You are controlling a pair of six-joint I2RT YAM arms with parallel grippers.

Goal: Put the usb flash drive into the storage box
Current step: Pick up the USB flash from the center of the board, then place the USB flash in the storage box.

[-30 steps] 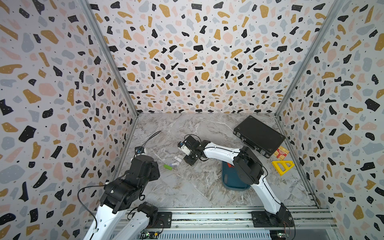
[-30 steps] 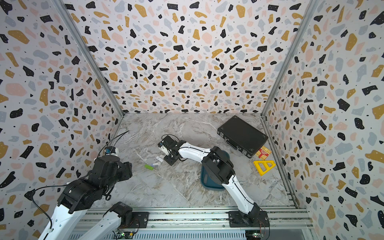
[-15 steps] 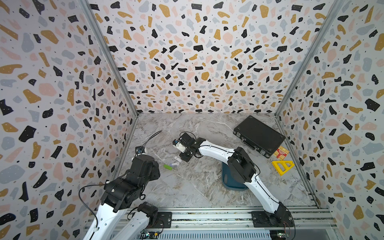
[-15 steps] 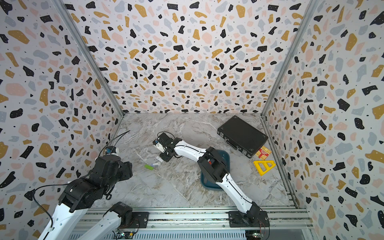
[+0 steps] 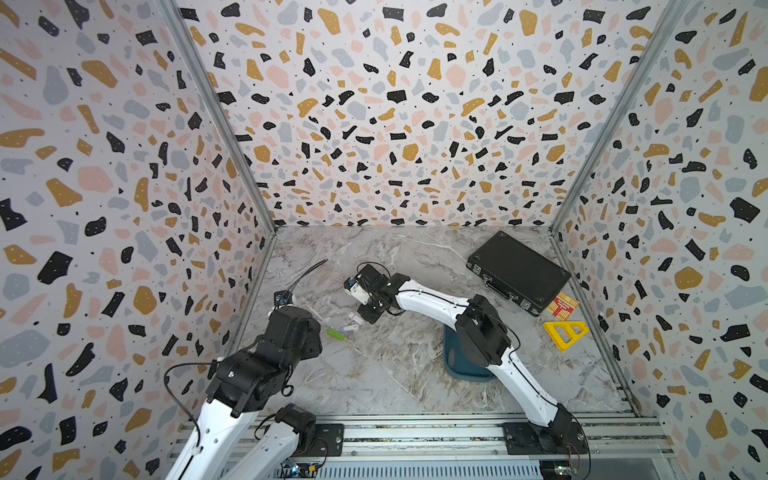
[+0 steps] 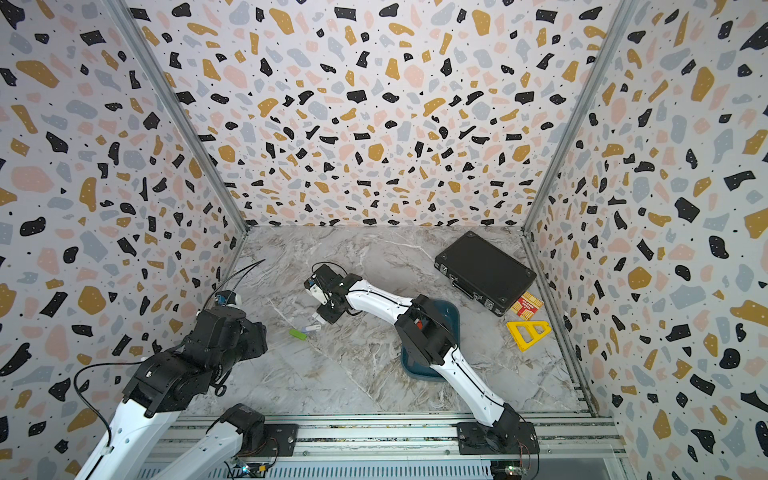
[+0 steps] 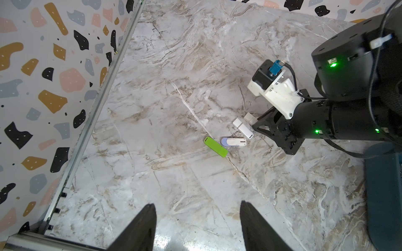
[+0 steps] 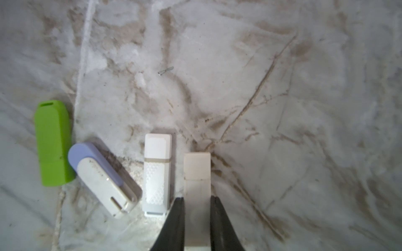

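Note:
My right gripper rises off the floor next, crosses to the dark teal storage box (image 5: 453,361) and lowers inside to release the cream drive, since raised sides ring that box.
Several usb flash drives lie side by side on the marble floor, left of centre. In the right wrist view they are green (image 8: 54,143), lavender-and-white (image 8: 102,178), white (image 8: 157,169) and cream (image 8: 196,171). My right gripper (image 8: 196,198) is shut on the cream drive, one black finger on each long side, low at the floor. In a top view the gripper (image 5: 366,316) stretches far from the dark teal storage box (image 5: 453,361), which lies under that arm's elbow. My left gripper (image 7: 198,205) hangs open over bare floor, short of the drives.
A black briefcase (image 5: 517,272) lies at the back right. Beside it are a red-and-yellow packet (image 5: 563,303) and a yellow triangular ruler (image 5: 565,332). Patterned walls close in three sides; the left wall's metal rail (image 7: 87,130) runs near my left gripper.
My right gripper has reached a little further left to the drives and its jaws have closed from partly open onto the cream drive. The left arm has moved slightly to the right and toward the back.

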